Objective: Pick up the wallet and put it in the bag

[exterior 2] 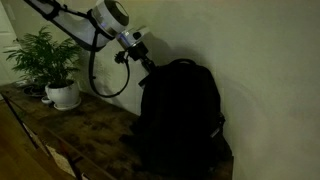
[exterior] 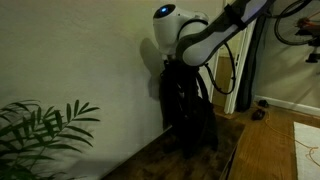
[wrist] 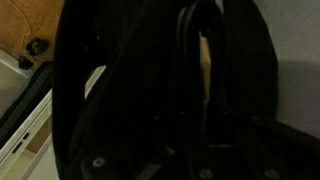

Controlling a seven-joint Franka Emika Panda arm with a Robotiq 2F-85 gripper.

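Observation:
I will lower my gripper a little way into the top of the bag [wrist: 200,78] before I let go of the wallet, because my gripper is right at the bag's top edge.
The bag [exterior: 190,115] [exterior 2: 180,110] is a tall black backpack standing upright on the table against the pale wall. It fills the dim wrist view [wrist: 110,90]. In both exterior views my gripper [exterior: 172,68] [exterior 2: 146,64] hangs right at the bag's top edge. In the wrist view my gripper [wrist: 205,112] is lost in the dark, with a thin upright strip bearing a pale streak between its fingers. I take this strip for the edge of the wallet [wrist: 205,60], and the gripper looks shut on it. The exterior views do not show the wallet.
A leafy plant [exterior: 45,130] [exterior 2: 45,55] in a white pot [exterior 2: 64,95] stands on the wooden table [exterior 2: 85,130] beyond the bag. A black cable loop [exterior 2: 105,80] hangs from the arm. The table edge drops to a wooden floor [exterior: 275,140].

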